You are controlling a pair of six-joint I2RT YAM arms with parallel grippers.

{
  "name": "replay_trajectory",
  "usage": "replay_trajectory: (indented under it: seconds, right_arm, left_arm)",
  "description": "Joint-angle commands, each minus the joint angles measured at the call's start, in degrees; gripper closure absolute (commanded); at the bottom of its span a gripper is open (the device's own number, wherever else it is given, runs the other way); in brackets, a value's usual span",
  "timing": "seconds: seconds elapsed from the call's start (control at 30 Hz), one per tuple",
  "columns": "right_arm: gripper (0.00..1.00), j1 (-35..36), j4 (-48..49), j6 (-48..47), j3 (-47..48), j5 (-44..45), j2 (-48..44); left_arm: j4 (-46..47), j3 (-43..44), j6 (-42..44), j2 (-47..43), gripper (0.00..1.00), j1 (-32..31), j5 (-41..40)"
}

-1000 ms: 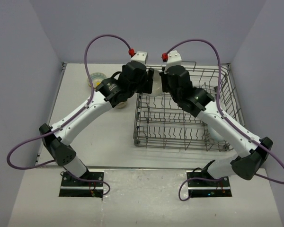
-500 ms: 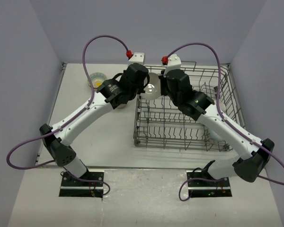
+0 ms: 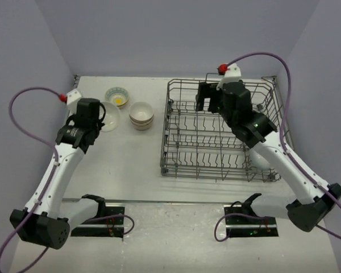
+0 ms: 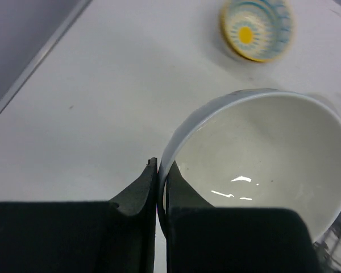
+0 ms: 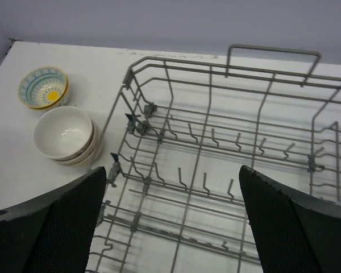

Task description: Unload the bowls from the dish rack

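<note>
My left gripper is holding the plain white bowl [image 3: 110,115] and will next bring it back and down onto the near table, because that table is free of other bowls.
My left gripper [image 4: 161,170] is shut on the near rim of a plain white bowl [image 4: 261,153], one finger inside it and one outside. From above, this bowl [image 3: 110,115] hangs over the table's left side beside the left gripper [image 3: 100,116]. A patterned bowl [image 3: 117,96] with a yellow centre stands behind it. A stack of beige and white bowls [image 3: 141,115] sits between it and the dish rack [image 3: 221,133]. My right gripper [image 5: 171,170] is open over the rack's [image 5: 216,136] back part, with nothing between its fingers. No bowl shows among the tines there.
The stacked bowls [image 5: 63,132] and the patterned bowl [image 5: 44,86] stand just left of the rack's wire wall. Grey walls close in the table on three sides. A looped wire handle [image 5: 273,54] rises at the rack's far edge.
Both grippers met at the rack's back-left corner around the white bowl. The right gripper has let go and opened. The left arm has swung left over the table with the bowl.
</note>
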Motion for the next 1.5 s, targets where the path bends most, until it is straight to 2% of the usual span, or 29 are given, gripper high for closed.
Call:
replay_trajectory:
  seconds: [0.0,0.07,0.1,0.17,0.3,0.47,0.6,0.73,0.83,0.87,0.9,0.97,1.1,1.27,1.33,1.37,1.47]
  right_arm:
    - [0.01,-4.9,-4.0,4.9,-3.2,-5.8,-9.1]
    - [0.01,-6.1,-4.4,4.3,-7.1,-5.7,-13.4]
    - [0.01,-6.2,-4.6,3.8,-8.4,-4.4,-15.7]
    - [0.01,-6.2,-5.6,3.2,-11.3,-2.4,-22.3]
    - [0.01,-6.3,-10.9,2.3,-13.3,-1.8,-31.9]
    - [0.01,-6.2,-14.2,1.1,-15.2,-0.9,-36.0]
    - [0.01,-6.2,-14.1,0.1,-17.0,1.3,-35.5]
    - [0.01,-6.5,-14.2,-0.4,-17.1,1.0,-31.7]
    - [0.01,-6.8,-14.3,-1.2,-16.7,2.3,-28.3]
    - [0.01,-7.0,-14.3,-2.1,-16.6,4.3,-27.2]
    - [0.01,-7.2,-14.5,-2.6,-16.0,5.4,-24.8]
    - [0.01,-8.2,-15.3,-3.6,-15.0,8.4,-21.8]
    - [0.01,-12.7,-15.3,-6.0,-12.5,9.9,-12.9]
    - [0.01,-16.5,-16.0,-10.2,-8.8,16.0,-1.1]
    - [0.01,-17.0,-16.1,-11.1,-8.0,19.5,3.2]
    - [0.01,-17.6,-16.1,-11.9,-7.8,20.5,4.2]
    - [0.01,-19.2,-16.2,-13.3,-7.6,21.8,7.9]
  left_arm:
    - [3.4,-10.5,-6.5,-5.4,1.00,10.4,2.7]
    - [7.2,-15.5,-6.9,-7.1,1.00,17.2,5.5]
    - [8.6,-19.9,-6.9,-7.0,1.00,19.6,8.8]
    - [13.0,-23.1,-6.7,-4.4,1.00,23.0,12.8]
    - [20.1,-28.5,-7.4,0.5,1.00,23.9,15.3]
    - [24.8,-31.0,-7.5,3.2,1.00,24.0,16.7]
    - [26.6,-31.9,-8.1,5.3,1.00,24.0,17.7]
    - [27.5,-33.0,-7.9,5.4,0.80,24.0,18.5]
    - [25.7,-32.3,-7.1,4.3,0.46,24.0,19.0]
    - [24.8,-31.8,-6.7,3.5,0.10,23.9,19.2]
    - [22.4,-30.7,-6.4,1.3,0.00,24.0,19.2]
    - [19.8,-29.3,-5.5,-2.0,0.00,23.9,19.6]
    - [11.0,-21.8,-2.1,-14.2,0.00,24.0,20.2]
    - [9.8,-15.3,7.4,-26.7,0.00,23.9,30.3]
    - [9.4,-13.4,10.5,-27.3,0.00,23.9,32.6]
    - [8.7,-13.2,12.9,-27.5,0.00,22.5,33.0]
    - [10.1,-17.0,13.3,-28.7,0.00,14.7,25.5]
